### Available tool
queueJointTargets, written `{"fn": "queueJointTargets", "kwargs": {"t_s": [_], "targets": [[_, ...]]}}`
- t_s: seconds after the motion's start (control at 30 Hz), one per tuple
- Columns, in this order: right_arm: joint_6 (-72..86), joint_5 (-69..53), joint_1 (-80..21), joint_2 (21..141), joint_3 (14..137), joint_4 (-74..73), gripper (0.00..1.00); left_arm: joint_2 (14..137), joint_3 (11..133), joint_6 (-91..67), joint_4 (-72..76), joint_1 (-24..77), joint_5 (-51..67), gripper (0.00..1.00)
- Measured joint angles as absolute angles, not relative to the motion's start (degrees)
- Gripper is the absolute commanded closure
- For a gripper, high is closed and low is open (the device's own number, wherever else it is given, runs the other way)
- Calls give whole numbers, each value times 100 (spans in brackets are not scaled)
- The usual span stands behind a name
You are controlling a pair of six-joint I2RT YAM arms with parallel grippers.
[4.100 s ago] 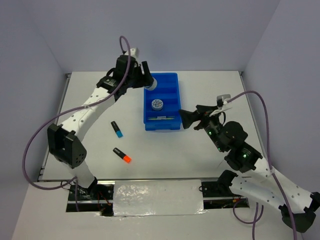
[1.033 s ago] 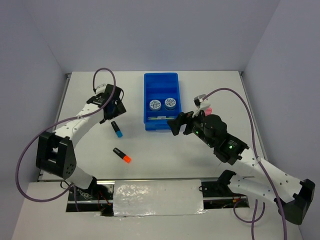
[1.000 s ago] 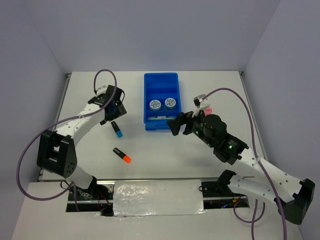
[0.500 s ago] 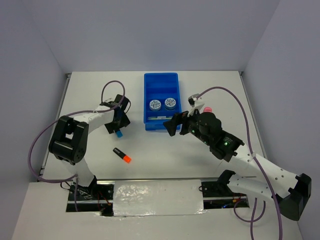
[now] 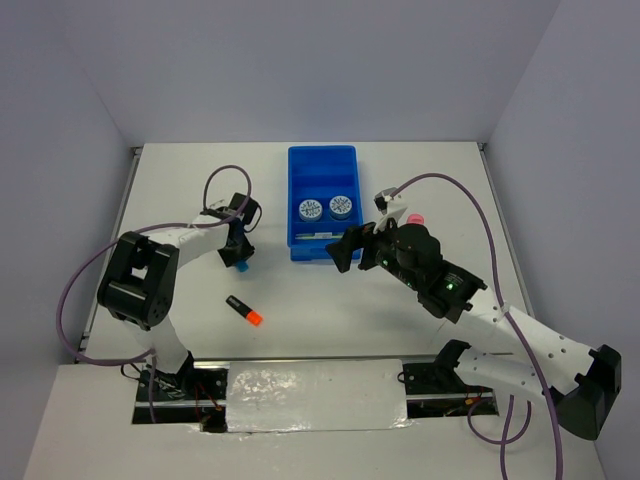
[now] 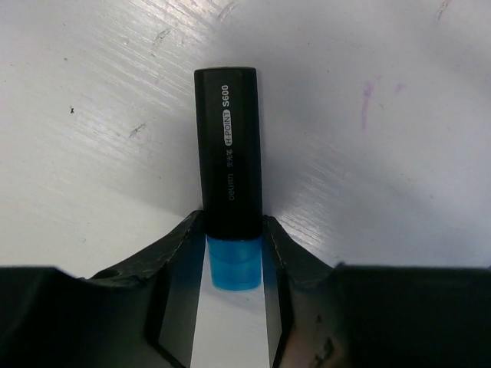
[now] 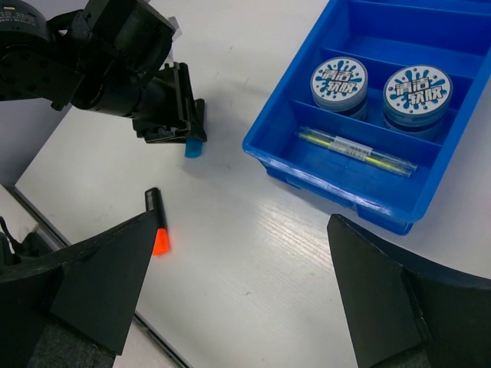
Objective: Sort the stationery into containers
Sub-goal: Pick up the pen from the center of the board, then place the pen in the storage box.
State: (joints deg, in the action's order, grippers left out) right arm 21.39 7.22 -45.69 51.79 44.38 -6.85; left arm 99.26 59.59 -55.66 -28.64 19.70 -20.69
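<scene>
The tray's section just beyond the tubs is empty, so I will lift my left gripper with the marker with the blue end, swing outward over the tray [image 5: 322,160] and go down to release the marker there.
A short black marker with a blue end [image 6: 228,146] lies on the white table, left of the blue tray [image 5: 322,160]. My left gripper [image 6: 232,224] is shut on this marker, one finger pressed to each side near the blue end [image 7: 195,147]. A second black marker with an orange end [image 5: 244,309] lies nearer the front. The tray holds two round patterned-lid tubs [image 7: 339,80] [image 7: 416,88] in one compartment and a thin pale stick [image 7: 357,149] in the nearest one. My right gripper [image 7: 242,222] hangs open over the table in front of the tray, holding nothing.
A pink cylinder [image 5: 414,217] peeks out behind the right arm, right of the tray. The tray's two far compartments [image 5: 322,175] hold nothing. Grey walls enclose the table on the left, back and right.
My left gripper has come down over the blue-ended marker and closed from wide open onto it. The right arm has shifted slightly left and stays open.
</scene>
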Motion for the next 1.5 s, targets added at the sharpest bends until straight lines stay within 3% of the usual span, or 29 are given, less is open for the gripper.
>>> {"fn": "queueJointTargets", "kwargs": {"t_s": [0.07,0.13,0.23,0.53,0.77,0.97,1.33,1.47,1.5], "targets": [[2137,722,-4569,5179,4438,-687,0,9931,5953,-5559,-2840,1970,-2067,70],[2137,725,-4569,5179,4438,-687,0,9931,5946,-5548,-2814,1970,-2058,86],[2137,725,-4569,5179,4438,-690,0,9931,5924,-5424,-2716,1970,-2027,100],[2110,729,-4569,5177,4438,-690,0,9655,5769,-4626,-2196,2027,-1870,100],[2036,740,-4554,5048,4438,-694,0,8938,6302,-3052,-1428,2316,-1782,100],[1946,816,-4534,4866,4438,-805,0,9000,7321,-1059,-832,2397,-357,100],[1811,919,-4521,4123,4436,-928,0,11382,10610,3072,-1704,2443,1682,100],[1811,895,-4506,4066,4407,-934,0,11885,10704,3940,-2021,2447,1811,100],[1809,882,-4506,4058,4390,-937,0,11896,10567,4099,-2010,2447,1859,95]]}}
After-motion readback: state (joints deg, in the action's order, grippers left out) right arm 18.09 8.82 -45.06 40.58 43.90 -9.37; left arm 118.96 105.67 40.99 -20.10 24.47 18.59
